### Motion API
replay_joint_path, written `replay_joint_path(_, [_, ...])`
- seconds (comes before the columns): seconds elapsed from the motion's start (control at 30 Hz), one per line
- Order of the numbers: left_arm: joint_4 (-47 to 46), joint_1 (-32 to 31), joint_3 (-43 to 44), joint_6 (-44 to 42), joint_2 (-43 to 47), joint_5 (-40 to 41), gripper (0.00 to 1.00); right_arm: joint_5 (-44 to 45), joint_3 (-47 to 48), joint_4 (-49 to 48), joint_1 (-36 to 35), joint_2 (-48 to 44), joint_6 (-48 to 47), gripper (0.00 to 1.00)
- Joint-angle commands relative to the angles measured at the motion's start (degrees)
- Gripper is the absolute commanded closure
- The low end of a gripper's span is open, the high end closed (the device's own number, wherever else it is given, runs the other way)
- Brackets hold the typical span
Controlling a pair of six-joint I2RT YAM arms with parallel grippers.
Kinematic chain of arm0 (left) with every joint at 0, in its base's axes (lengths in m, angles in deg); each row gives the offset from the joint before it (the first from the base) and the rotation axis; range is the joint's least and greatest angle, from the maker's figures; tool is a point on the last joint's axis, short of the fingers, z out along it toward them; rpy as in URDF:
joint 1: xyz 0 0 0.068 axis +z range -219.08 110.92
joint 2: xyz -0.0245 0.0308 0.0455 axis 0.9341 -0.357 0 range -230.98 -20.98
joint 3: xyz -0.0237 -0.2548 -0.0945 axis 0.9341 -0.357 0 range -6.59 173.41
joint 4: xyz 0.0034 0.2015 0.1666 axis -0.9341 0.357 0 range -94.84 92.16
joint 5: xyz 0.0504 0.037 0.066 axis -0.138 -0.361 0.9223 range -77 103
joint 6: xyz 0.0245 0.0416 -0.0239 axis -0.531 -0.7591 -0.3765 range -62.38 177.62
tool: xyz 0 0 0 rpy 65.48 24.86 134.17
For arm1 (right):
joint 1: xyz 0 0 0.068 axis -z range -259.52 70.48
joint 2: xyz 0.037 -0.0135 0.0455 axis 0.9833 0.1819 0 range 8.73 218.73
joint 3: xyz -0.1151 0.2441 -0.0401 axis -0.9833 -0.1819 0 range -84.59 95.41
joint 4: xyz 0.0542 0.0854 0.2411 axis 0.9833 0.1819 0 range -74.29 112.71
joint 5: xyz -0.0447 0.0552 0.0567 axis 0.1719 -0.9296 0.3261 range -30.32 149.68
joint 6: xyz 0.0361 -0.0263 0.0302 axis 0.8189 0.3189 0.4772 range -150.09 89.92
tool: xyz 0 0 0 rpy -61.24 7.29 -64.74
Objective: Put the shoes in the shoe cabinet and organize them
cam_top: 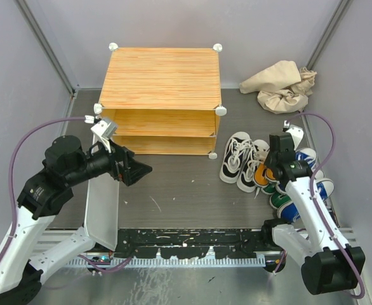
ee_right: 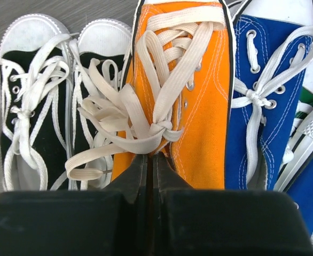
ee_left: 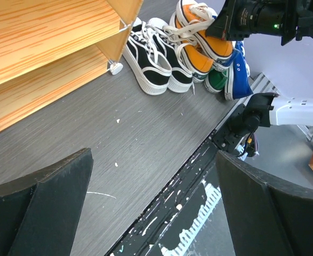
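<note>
My right gripper will next lift the orange shoe it is holding over the white-and-black pair, then lower it and let go of it there, because the floor in front of the cabinet is bare.
The shoe cabinet stands at the back centre with its shelf open to the front; it also shows in the left wrist view. The shoes lie in a heap to its right: a white-and-black pair, orange, green and blue. My right gripper is shut, its tips pinching an orange shoe just behind the lace knot, between the white-and-black pair and a blue shoe. My left gripper is open and empty, above the floor in front of the cabinet.
The cabinet's white door hangs open beside my left arm. A crumpled beige cloth bag lies at the back right. A black rail runs along the near edge. Grey walls close in both sides.
</note>
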Motion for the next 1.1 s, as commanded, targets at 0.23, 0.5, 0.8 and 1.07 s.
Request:
replay_joint_path(0.23, [-1.8,-0.3,3.0,0.8,-1.1,0.1,0.02,-19.5,16.7,10.0,-1.2,-10.6,-0.4,0.99])
replay_joint_path(0.5, [-3.9,-0.3,2.7,2.9,-2.5,1.4,0.02,-34.4,16.5,12.7,-1.4,-14.4,-1.2,0.99])
replay_joint_path(0.8, [-5.3,-0.3,4.1,3.8,-5.4,2.8,0.02,-46.3,13.8,7.6,-1.4,-16.6,-3.1,0.99])
replay_joint_path(1.07, [-6.1,-0.3,4.2,4.2,-7.3,3.6,0.02,-45.5,9.1,0.5,-4.6,-13.0,-1.7,0.99])
